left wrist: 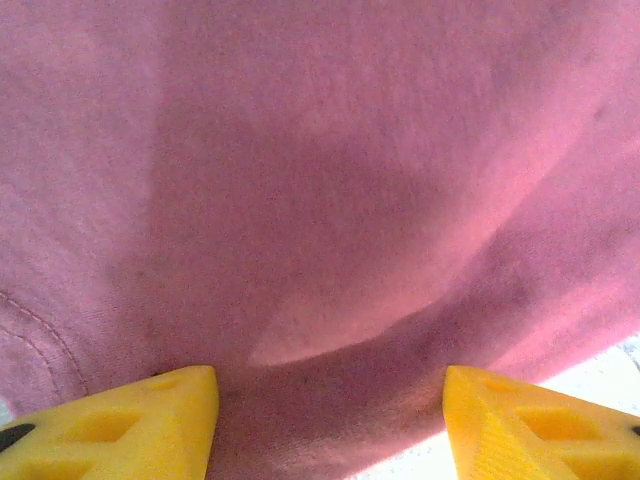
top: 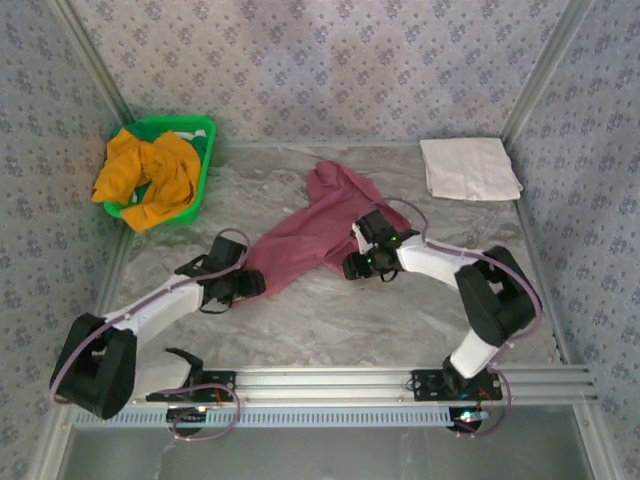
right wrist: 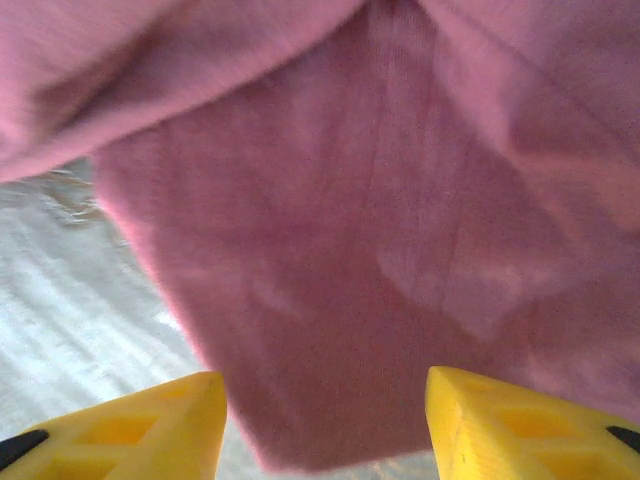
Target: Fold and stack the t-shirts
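Observation:
The left gripper should stay low at the shirt's near end next and close its fingers on the fold of cloth, since the fold lies between the open fingers.
The maroon t-shirt point(top: 318, 225) lies bunched in a diagonal strip across the middle of the table, its print hidden. My left gripper point(top: 250, 284) is at the shirt's near-left end; in the left wrist view its yellow fingers point(left wrist: 150, 425) stand wide apart, open, with maroon cloth point(left wrist: 330, 200) between and ahead of them. My right gripper point(top: 353, 265) is at the shirt's right edge, also open, its fingers point(right wrist: 520, 425) spread on either side of a cloth edge point(right wrist: 340, 300) lying on the table. The mustard-orange t-shirt point(top: 150, 175) is heaped in the basket.
A green plastic basket point(top: 205, 135) stands at the back left. A folded white cloth point(top: 468, 168) lies at the back right. Marble tabletop point(top: 330, 320) shows in front of the shirt. Patterned walls enclose the table on three sides.

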Tool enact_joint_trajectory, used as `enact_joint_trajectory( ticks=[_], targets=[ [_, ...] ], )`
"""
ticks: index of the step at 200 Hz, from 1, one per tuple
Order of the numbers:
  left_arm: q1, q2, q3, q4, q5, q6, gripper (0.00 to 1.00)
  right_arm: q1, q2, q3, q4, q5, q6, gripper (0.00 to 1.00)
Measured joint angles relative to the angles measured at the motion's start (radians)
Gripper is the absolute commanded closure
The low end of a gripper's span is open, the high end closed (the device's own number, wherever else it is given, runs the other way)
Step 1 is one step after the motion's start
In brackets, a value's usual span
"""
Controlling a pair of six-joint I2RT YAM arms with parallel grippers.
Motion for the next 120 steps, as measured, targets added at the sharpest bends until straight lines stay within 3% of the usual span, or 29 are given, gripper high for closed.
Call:
enact_joint_trajectory(
  ticks=[18, 42, 52, 84, 120],
  targets=[
    [0.000, 0.024, -0.002, 0.029, -0.004, -0.007, 0.60, 0.010, 0.033, 0.034, 0.007, 0.018, 0.000, 0.51],
    [0.002, 0.027, -0.007, 0.041, -0.028, -0.002, 0.88, 0.029, 0.058, 0.048, 0.026, 0.034, -0.006, 0.79],
    [0.011, 0.023, -0.009, 0.039, -0.037, 0.006, 1.00, 0.031, 0.058, 0.048, 0.024, 0.036, -0.002, 0.86],
    [0.072, -0.077, -0.001, -0.017, -0.087, 0.031, 1.00, -0.006, 0.027, 0.048, -0.005, 0.031, -0.018, 1.00],
    [0.136, -0.215, 0.120, -0.134, -0.122, 0.091, 1.00, -0.081, -0.133, 0.055, -0.064, -0.028, -0.042, 1.00]
  ],
)
